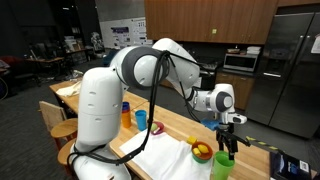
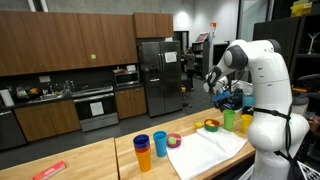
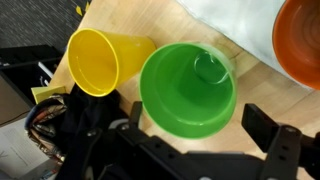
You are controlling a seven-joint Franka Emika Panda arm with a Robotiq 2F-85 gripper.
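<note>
The green cup's bowl-side rim (image 3: 233, 100) is just below my gripper. I will lower my open gripper next and ease it toward the orange bowl, so that its fingers go on both sides of the cup's rim.
My gripper (image 3: 198, 122) is open and hangs straight over a green cup (image 3: 190, 88) that stands upright on the wooden counter. The cup's rim lies below the two dark fingers (image 3: 262, 126) but they do not touch it. A yellow cup (image 3: 97, 60) sits close beside the green one, its mouth tilted toward the camera. In both exterior views the gripper (image 1: 229, 128) (image 2: 227, 100) hovers a little above the green cup (image 1: 222, 164) (image 2: 229, 120). Nothing is held.
An orange bowl (image 3: 300, 40) rests on a white cloth (image 2: 210, 150) next to the cups. Further along the counter stand a blue cup (image 2: 160, 143), an orange cup (image 2: 143, 153) and a small bowl (image 2: 174, 140). The counter edge and dark cabling (image 3: 50, 125) lie near the yellow cup.
</note>
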